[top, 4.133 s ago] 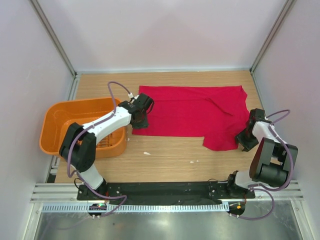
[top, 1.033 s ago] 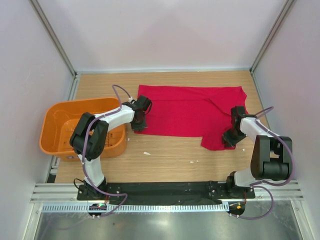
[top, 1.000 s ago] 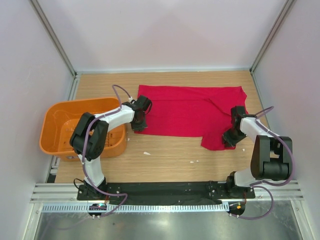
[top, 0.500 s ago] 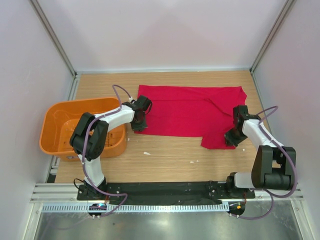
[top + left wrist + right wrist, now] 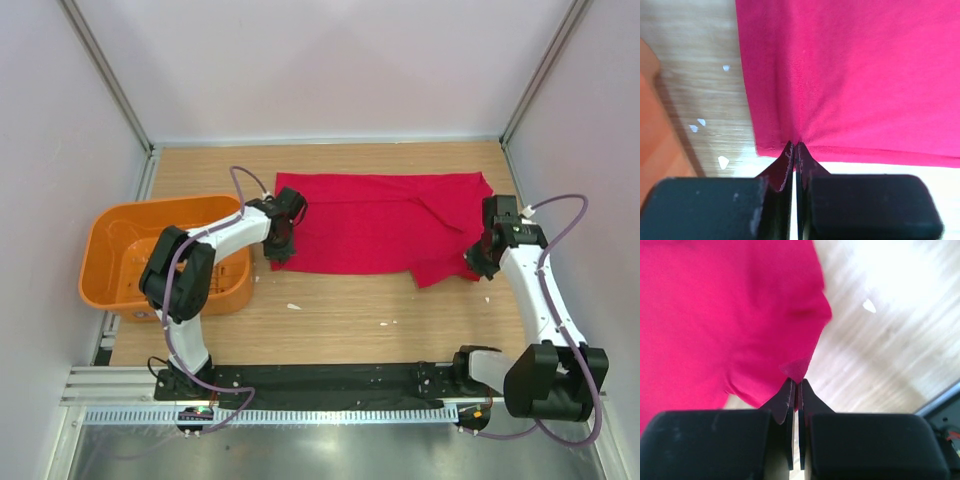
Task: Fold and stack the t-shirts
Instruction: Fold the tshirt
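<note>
Next, my right gripper carries the t-shirt's hanging near corner outward over the t-shirt toward the t-shirt's far edge, since that edge lies flat.
The red t-shirt (image 5: 385, 222) lies spread across the back of the wooden table. My left gripper (image 5: 278, 243) is shut on its near left edge; in the left wrist view the fingertips (image 5: 796, 145) pinch the hem of the red cloth (image 5: 855, 75), still low on the table. My right gripper (image 5: 478, 255) is shut on the shirt's near right corner and has lifted it off the table; in the right wrist view the cloth (image 5: 730, 315) hangs from the closed tips (image 5: 795, 382).
An orange slotted basket (image 5: 115, 240) stands at the table's left, touching the left arm's side. Small white specks (image 5: 292, 306) lie on the wood near the front. Grey walls close in the table on the left, right and back.
My right gripper has risen and moved back, pulling the shirt's near right corner up so the lower right flap shrank. My left gripper has closed on the left edge.
</note>
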You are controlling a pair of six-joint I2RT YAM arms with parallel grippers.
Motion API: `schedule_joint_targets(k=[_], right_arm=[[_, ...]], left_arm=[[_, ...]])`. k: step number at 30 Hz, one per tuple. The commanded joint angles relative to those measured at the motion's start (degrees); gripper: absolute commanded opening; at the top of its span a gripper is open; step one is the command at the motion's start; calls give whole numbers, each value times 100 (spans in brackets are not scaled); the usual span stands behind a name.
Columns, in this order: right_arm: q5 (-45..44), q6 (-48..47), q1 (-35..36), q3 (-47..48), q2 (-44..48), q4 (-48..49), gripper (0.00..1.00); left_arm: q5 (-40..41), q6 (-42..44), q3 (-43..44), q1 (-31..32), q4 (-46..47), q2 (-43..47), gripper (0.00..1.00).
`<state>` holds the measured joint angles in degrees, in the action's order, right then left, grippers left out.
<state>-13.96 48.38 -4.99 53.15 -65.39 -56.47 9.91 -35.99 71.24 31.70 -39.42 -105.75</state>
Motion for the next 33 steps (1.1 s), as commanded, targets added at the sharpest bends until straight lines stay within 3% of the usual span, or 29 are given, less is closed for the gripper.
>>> schedule_joint_targets(k=[1, 11, 17, 33], right_arm=[[-274, -434, -2, 582, -237, 284, 1], [200, -1436, -10, 2735, -2511, 1251, 1], [464, -1805, -19, 3913, -3699, 1182, 1], [657, -1832, -37, 5768, -5081, 1068, 1]], left_arm=[[265, 346, 670, 3, -329, 90, 0], [345, 751, 2701, -331, -1322, -1183, 0], [221, 795, 3895, -463, -1849, -1956, 0], [292, 707, 4916, -648, -2175, -2643, 0]])
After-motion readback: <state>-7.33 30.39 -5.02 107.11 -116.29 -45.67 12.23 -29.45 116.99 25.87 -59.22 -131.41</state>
